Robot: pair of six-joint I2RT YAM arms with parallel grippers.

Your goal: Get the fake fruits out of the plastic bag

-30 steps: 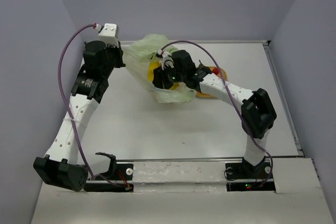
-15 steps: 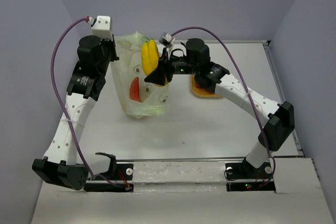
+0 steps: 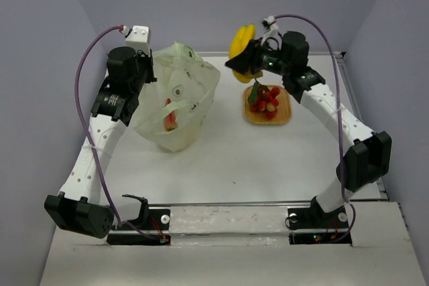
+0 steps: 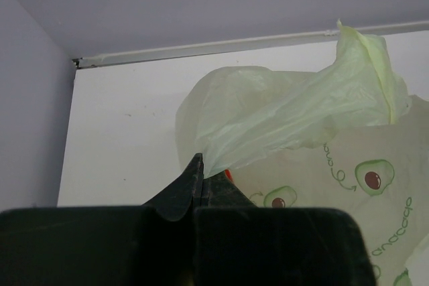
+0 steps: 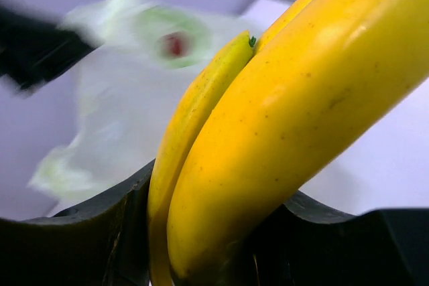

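Note:
The basket's bare side is down and to the right in the top view, and berries fill the rest of the basket, so I need to bring my right gripper over that bare side to release the bananas.
The pale yellow-green plastic bag (image 3: 177,98) hangs above the table at centre left, a red piece (image 3: 170,116) showing through it. My left gripper (image 3: 155,72) is shut on the bag's upper edge and holds it up; in the left wrist view the jaws (image 4: 200,165) pinch the film (image 4: 295,118). My right gripper (image 3: 242,59) is shut on the yellow bananas (image 3: 240,43), held high at the back right of the bag; they fill the right wrist view (image 5: 281,132). The red berry cluster with green leaves (image 3: 265,98) lies in the orange basket (image 3: 283,115).
The back wall and a white rail run behind the bag. The table's right edge rail is near the basket. Arm bases and a loose black hook (image 3: 137,207) sit at the near edge.
My right gripper has carried the bananas out of the bag, up and to the right above the basket. The bag has swung and now hangs from my left gripper. The berries in the basket are uncovered.

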